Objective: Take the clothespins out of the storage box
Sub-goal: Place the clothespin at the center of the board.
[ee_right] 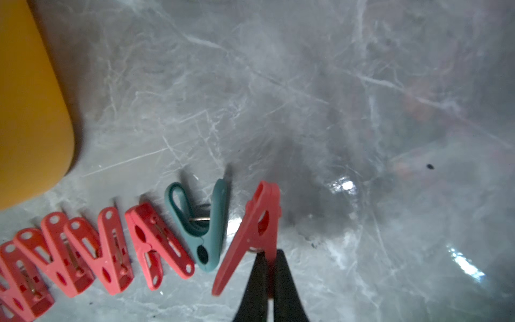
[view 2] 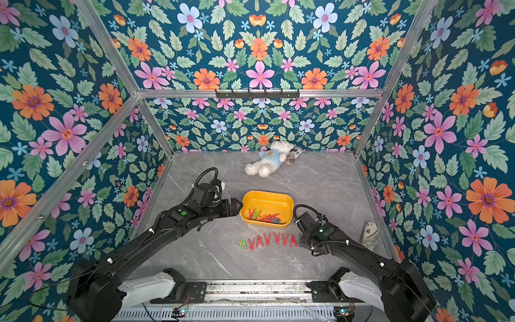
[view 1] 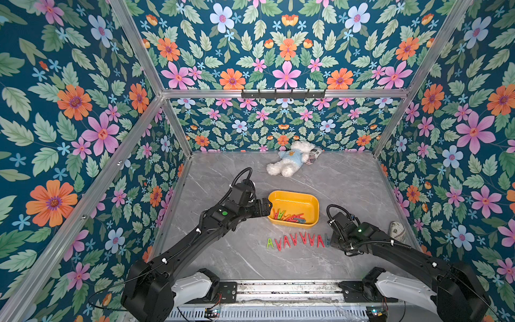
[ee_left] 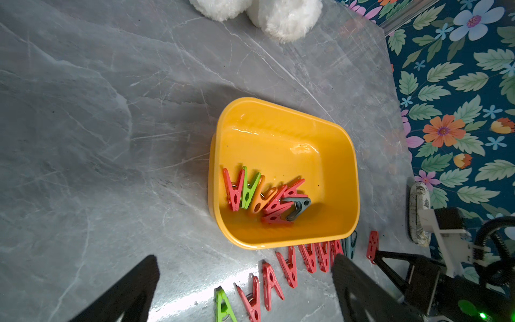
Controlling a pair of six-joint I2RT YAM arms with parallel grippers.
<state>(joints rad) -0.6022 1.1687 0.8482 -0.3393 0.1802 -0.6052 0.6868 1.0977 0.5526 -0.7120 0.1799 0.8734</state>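
My right gripper will lower the red clothespin onto the bare tabletop (ee_right: pixel 289 221) below it, beside the grey-blue clothespin, and release it at the row's open end.
The yellow storage box (view 1: pixel 293 198) (view 2: pixel 267 198) (ee_left: pixel 278 139) sits mid-table. Several clothespins (view 1: pixel 288 217) (view 2: pixel 264 217) (ee_left: pixel 264 198) lie piled at its near end: red, green, orange and one grey-blue. More clothespins (view 1: pixel 298 241) (view 2: pixel 267 241) (ee_left: pixel 278 278) (ee_right: pixel 83 251) lie in a row on the table in front of the box. My left gripper (view 1: pixel 268 206) (view 2: pixel 237 206) (ee_left: pixel 245 258) is open at the box's left rim, holding nothing. My right gripper (ee_right: pixel 269 254) is shut on a red clothespin (ee_right: pixel 256 223) (ee_left: pixel 373 245) at the row's right end, beside a grey-blue one (ee_right: pixel 206 223).
A white plush bear (view 1: pixel 289 161) and a patterned pouch (view 1: pixel 315 154) lie by the back wall. Another patterned item (view 1: pixel 397 231) rests against the right wall, behind my right arm. Floral walls close in three sides, with a black hook rail (view 1: pixel 282 94) on the frame above the back wall.
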